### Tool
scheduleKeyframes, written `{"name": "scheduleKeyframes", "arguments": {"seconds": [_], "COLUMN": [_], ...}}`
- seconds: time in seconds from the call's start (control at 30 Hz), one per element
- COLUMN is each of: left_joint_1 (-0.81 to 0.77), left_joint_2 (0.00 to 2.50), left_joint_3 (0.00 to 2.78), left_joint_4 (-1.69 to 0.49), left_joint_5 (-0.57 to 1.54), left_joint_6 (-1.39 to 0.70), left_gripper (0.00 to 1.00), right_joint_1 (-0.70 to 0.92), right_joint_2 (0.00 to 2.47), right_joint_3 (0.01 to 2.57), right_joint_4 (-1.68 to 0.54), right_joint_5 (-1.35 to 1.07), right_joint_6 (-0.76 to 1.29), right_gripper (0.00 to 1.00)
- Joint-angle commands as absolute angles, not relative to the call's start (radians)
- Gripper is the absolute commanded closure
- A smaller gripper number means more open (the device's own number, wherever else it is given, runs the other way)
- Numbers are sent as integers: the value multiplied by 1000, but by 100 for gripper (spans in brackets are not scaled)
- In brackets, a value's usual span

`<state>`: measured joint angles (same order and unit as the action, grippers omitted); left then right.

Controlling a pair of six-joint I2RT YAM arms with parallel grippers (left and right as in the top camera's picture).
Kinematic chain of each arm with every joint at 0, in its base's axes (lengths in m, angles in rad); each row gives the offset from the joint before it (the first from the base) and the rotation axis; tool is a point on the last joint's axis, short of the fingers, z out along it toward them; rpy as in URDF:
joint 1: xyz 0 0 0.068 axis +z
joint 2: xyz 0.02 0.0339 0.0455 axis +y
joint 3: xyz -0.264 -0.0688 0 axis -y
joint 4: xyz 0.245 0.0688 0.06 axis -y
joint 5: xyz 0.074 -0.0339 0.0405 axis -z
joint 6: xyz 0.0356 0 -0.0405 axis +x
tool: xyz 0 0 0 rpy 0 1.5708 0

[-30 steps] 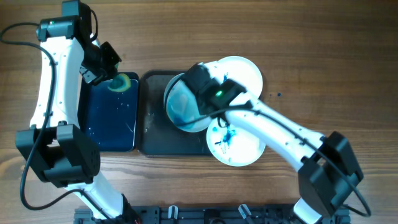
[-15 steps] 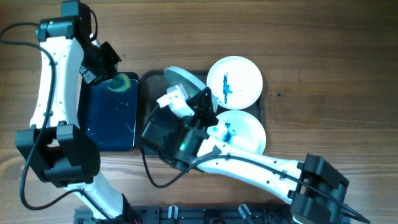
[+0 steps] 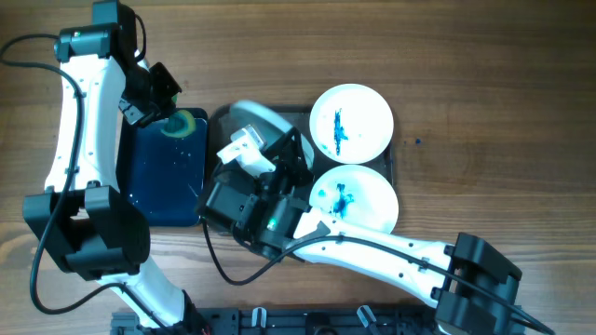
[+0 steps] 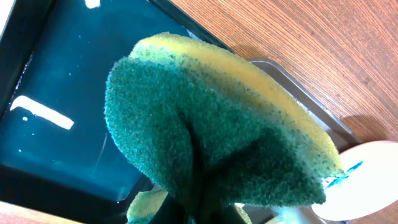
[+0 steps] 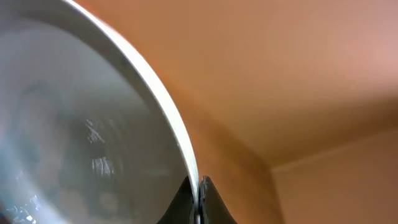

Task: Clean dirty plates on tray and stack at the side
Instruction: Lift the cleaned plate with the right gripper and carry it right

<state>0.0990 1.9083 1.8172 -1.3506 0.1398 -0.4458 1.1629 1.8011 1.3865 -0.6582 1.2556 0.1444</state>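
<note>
Clear wood table lies below the tray and to its right in the overhead view. My right gripper will next carry the plate past the tray, lower it and let it go.
My left gripper (image 3: 173,118) is shut on a green and yellow sponge (image 3: 179,123) over the far end of the blue water basin (image 3: 168,181). In the left wrist view the sponge (image 4: 217,124) fills the middle of the frame and the jaw tips show at the bottom edge. My right gripper (image 3: 277,141) is shut on the rim of a white plate (image 3: 253,118), held tilted on edge above the left part of the dark tray (image 3: 395,166). In the right wrist view its fingers (image 5: 199,198) pinch the plate's rim (image 5: 177,140). Two white plates with blue stains (image 3: 351,121) (image 3: 361,197) lie on the tray.
The basin stands left of the tray, edge to edge. My raised right arm (image 3: 372,247) crosses the front of the table and covers the tray's front left. Bare wood table (image 3: 494,102) lies right of the tray. A stained plate (image 4: 373,168) shows in the left wrist view.
My right arm has lifted the plate off the tray, swung left and tipped it on edge, uncovering both stained plates. The left arm and sponge have not moved.
</note>
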Motion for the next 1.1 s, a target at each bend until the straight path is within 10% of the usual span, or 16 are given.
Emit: {"name": "scheduleKeyframes", "arguments": {"seconds": [0.0,0.2,0.43,0.73,1.07], "left_joint_1": [101,60,-43,-108,-108], "left_joint_2": [1885,1885,1885,1885,1885], "left_joint_3": [1832,1832,1832,1832,1832], "left_joint_4": [-1351,-1351,-1343,-1316,-1298], "left_joint_5": [141,141,182,182,182], "left_joint_6": [-426,-429,-456,-456,-456], "left_gripper": [96,96,96,96,96], "right_joint_1": [1108,912,327,-337,-456], "right_joint_2": [1776,1637,1399,1455,1542], "right_joint_3": [1397,1397,1397,1283,1002], "right_joint_4": [-751,-773,-888,-1011,-793], "right_joint_5": [860,316,-181,-167,-185], "right_joint_6": [348,429,456,421,430], "right_gripper": [96,96,96,96,96]}}
